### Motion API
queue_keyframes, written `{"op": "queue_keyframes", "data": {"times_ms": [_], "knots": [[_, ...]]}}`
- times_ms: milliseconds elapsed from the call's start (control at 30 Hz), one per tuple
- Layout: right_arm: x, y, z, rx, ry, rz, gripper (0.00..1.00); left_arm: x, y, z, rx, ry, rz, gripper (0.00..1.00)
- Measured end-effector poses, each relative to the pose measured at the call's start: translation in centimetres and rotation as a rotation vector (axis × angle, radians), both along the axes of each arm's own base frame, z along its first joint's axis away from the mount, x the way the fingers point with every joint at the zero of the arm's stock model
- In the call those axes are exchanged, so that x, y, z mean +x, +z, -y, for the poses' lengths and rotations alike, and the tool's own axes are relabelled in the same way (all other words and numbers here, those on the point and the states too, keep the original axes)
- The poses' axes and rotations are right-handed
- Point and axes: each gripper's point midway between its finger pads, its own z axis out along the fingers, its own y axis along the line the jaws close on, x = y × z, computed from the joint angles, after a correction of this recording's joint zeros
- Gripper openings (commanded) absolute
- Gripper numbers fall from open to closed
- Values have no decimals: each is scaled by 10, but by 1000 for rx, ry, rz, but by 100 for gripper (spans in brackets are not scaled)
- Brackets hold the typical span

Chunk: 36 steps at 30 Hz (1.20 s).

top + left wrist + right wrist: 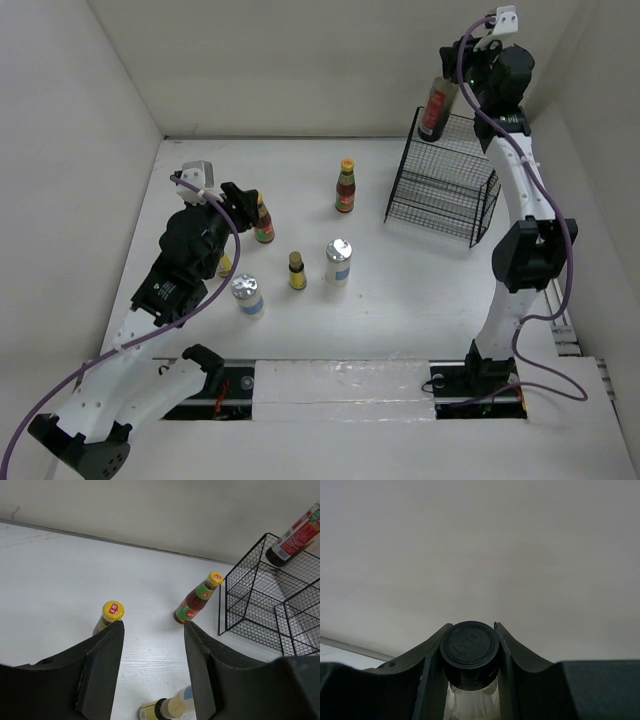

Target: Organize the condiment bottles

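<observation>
The dark-sauce bottle (436, 105) still hangs high in my right gripper, so I will next lower it inside the wire rack's back corner below and let go of the cap.
My right gripper (458, 72) is shut on the black cap (470, 647) of the dark-sauce bottle (436, 105) and holds it tilted over the back left corner of the wire rack (445, 185). My left gripper (247, 203) is open and empty, high over the table, just left of a red-sauce bottle (263, 222). In the left wrist view that bottle (108, 617) stands by the left finger, and the second red-sauce bottle (197, 603) stands beyond the right finger. On the table stand two shakers (338, 262) (246, 296) and a tiny yellow-labelled bottle (297, 271).
Another tiny yellow-labelled bottle (225, 265) is partly hidden by my left arm. The black wire rack (260, 605) has two tiers and stands at the back right. White walls close in the table on the left, back and right.
</observation>
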Motion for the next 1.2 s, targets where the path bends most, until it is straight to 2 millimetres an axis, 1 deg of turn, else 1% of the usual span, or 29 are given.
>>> {"op": "queue_keyframes", "data": {"times_ms": [233, 300, 333, 400, 533, 600, 633, 700, 767, 833, 900, 933, 1000, 1033, 1100, 1167, 1200], "knots": [[6, -12, 5, -18, -28, -15, 12, 0, 0, 0, 0, -1, 0, 47], [7, -23, 4, -24, -34, -18, 12, 0, 0, 0, 0, -1, 0, 47], [7, -31, 5, -27, -38, -27, 12, 0, 0, 0, 0, -1, 0, 47], [8, -55, 6, -35, -45, -60, 13, 0, 0, 0, 0, -2, -1, 47], [9, -114, 3, -58, -53, -167, 15, 0, 0, 0, 0, -2, -1, 47], [8, -139, 1, -71, -55, -211, 17, 0, 0, 0, 0, -2, -1, 47], [7, -152, 0, -73, -56, -235, 19, 0, 0, 0, 0, -2, 0, 47], [4, -168, -3, -77, -53, -260, 23, 0, 0, 1, 0, -5, -1, 47], [4, -165, -2, -77, -60, -231, 27, 0, -1, 2, 1, -8, -2, 47], [2, -170, -4, -76, -60, -221, 36, 0, -1, 3, 2, -13, -4, 47], [1, -168, -4, -74, -64, -194, 48, 1, -2, 4, 3, -17, -7, 47], [0, -169, -4, -73, -65, -190, 60, 1, -2, 4, 3, -18, -8, 47], [-3, -170, -4, -73, -69, -181, 69, 1, -2, 5, 3, -21, -8, 47], [-4, -169, -4, -74, -71, -177, 76, 1, -2, 5, 3, -21, -7, 47], [-6, -165, -6, -71, -70, -168, 81, 1, -2, 5, 3, -23, -7, 47], [-9, -156, -8, -71, -69, -153, 87, 2, -3, 6, 3, -24, -8, 47], [-11, -150, -8, -69, -70, -143, 87, 2, -3, 6, 3, -24, -9, 47]]}}
